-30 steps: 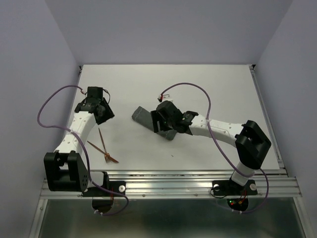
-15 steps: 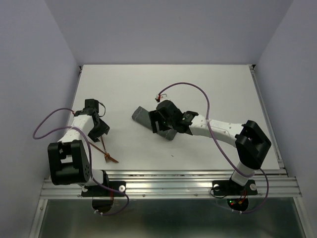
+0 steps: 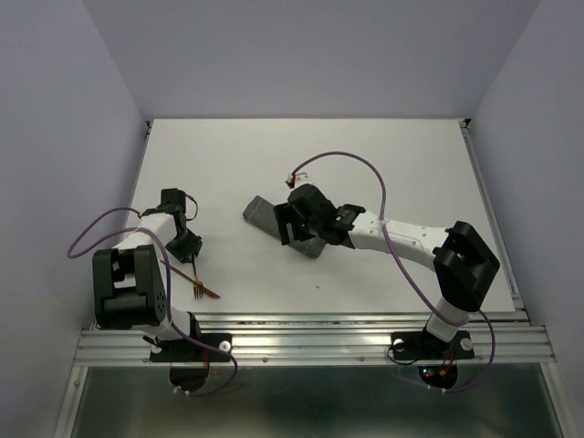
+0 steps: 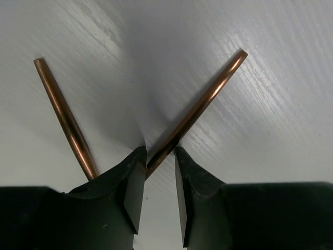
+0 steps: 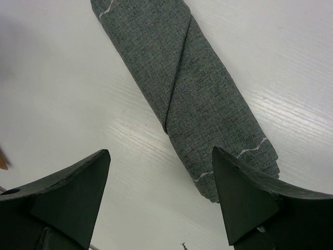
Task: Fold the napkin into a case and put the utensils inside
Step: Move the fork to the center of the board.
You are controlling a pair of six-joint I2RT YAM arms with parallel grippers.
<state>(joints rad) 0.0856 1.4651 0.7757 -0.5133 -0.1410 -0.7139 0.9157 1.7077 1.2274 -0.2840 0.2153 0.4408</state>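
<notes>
Next, my right gripper will shift to the left in the top view and down over the fork's handle (image 3: 195, 273), which lies lower on that side.
The grey-green napkin (image 5: 192, 88) lies folded as a narrow case (image 3: 259, 213) at mid-table, slanting. My right gripper (image 5: 160, 151) hovers over its near end, open wide with nothing between the fingers; in the top view this gripper (image 3: 290, 224) covers the case's middle. Two copper utensils lie crossed at the near left, fork tines (image 3: 206, 293) toward the front. My left gripper (image 4: 159, 151) is low over them, its jaws narrowed but open. One handle (image 4: 203, 104) runs between the fingertips and touches the left one; the other handle (image 4: 65, 120) lies outside to the left.
Purple cables (image 3: 383, 196) loop off both arms (image 3: 91, 233),. The metal rail (image 3: 310, 342) runs along the table's front edge close in front of the utensils. Side walls border the white table (image 3: 383, 146) on the left and right.
My left arm has folded back toward its base and brought its gripper down over the crossed utensils, jaws narrowing around one handle. The right arm and the case have not moved.
</notes>
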